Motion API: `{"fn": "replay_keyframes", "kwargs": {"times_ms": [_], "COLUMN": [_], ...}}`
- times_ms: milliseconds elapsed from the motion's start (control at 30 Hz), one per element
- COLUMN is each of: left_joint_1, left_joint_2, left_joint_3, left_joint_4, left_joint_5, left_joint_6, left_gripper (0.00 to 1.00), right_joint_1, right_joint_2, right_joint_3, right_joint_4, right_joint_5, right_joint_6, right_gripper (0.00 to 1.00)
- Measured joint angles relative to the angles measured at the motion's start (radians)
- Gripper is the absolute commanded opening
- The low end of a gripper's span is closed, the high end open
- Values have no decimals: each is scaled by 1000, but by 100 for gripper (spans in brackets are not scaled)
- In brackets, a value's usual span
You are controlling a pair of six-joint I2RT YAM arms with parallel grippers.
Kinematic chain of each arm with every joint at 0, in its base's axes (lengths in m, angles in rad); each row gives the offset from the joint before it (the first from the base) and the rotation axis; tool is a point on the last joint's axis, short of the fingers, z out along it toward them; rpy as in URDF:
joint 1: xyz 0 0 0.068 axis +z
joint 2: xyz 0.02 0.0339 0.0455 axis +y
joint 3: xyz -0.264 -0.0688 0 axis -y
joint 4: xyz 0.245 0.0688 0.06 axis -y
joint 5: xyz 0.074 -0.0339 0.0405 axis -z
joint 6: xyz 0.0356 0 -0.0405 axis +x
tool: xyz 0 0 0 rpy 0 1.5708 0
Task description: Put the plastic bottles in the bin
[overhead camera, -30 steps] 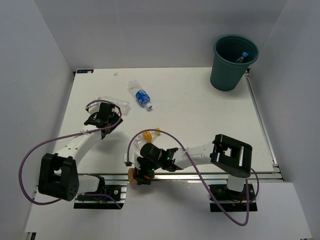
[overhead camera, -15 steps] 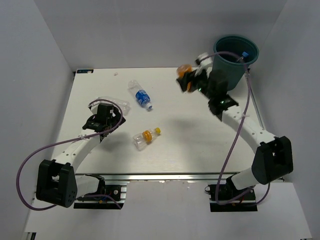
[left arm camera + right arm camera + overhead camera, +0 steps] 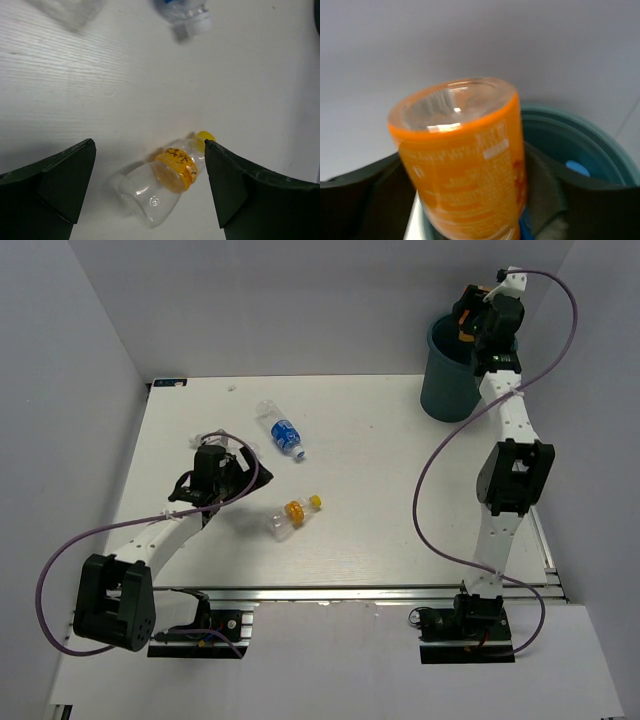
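The yellow-capped bottle's orange label is below my left gripper's open fingers and to their right in the top view. My left gripper needs to go down and turn onto the label.
My right gripper [image 3: 468, 328] is shut on an orange bottle [image 3: 463, 333] and holds it over the dark teal bin [image 3: 452, 390] at the back right. In the right wrist view the orange bottle [image 3: 465, 165] sits between my fingers above the bin's rim [image 3: 585, 127], and a blue cap [image 3: 577, 168] shows inside. My left gripper [image 3: 236, 474] is open and empty. An orange-labelled bottle with a yellow cap [image 3: 170, 175] lies just ahead between its open jaws, apart from them; it also shows in the top view [image 3: 292, 512]. A blue-labelled bottle [image 3: 280, 430] and a plain clear bottle [image 3: 218, 440] lie beyond.
The white table [image 3: 400, 500] is walled by grey panels on three sides. A metal rail [image 3: 525, 490] runs along the right edge. The blue-labelled bottle's white-capped neck [image 3: 189, 15] and the blurred clear bottle [image 3: 70, 10] show at the top of the left wrist view.
My right arm swung from the table's front edge up to the bin at the back right, carrying the orange bottle. My left gripper shifted slightly right toward the orange-labelled bottle.
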Motion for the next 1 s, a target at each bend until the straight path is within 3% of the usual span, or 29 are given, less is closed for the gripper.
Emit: {"fn": "replay_keyframes", "kwargs": {"times_ms": [33, 167, 367, 633, 867, 1000], "left_joint_1": [-3, -25, -64, -208, -291, -341], "left_joint_2": [4, 26, 64, 178, 267, 273], "left_joint_3": [-6, -11, -64, -26, 28, 32], "left_joint_4": [23, 82, 173, 112, 36, 0], "left_joint_5": [35, 142, 255, 208, 85, 9], "left_joint_6": [11, 48, 89, 203, 252, 262], "left_gripper": [98, 98, 98, 98, 98, 88], "right_joint_1": [-6, -19, -17, -2, 45, 64], "right_joint_2": [38, 108, 10, -552, -896, -986], "right_joint_3": [36, 72, 2, -650, -1108, -1248], "right_joint_4": [-26, -119, -144, 21, 203, 200], "right_joint_5": [9, 32, 22, -210, -280, -272], "right_joint_6": [5, -13, -55, 28, 162, 224], "right_gripper": [89, 89, 89, 89, 89, 89]}}
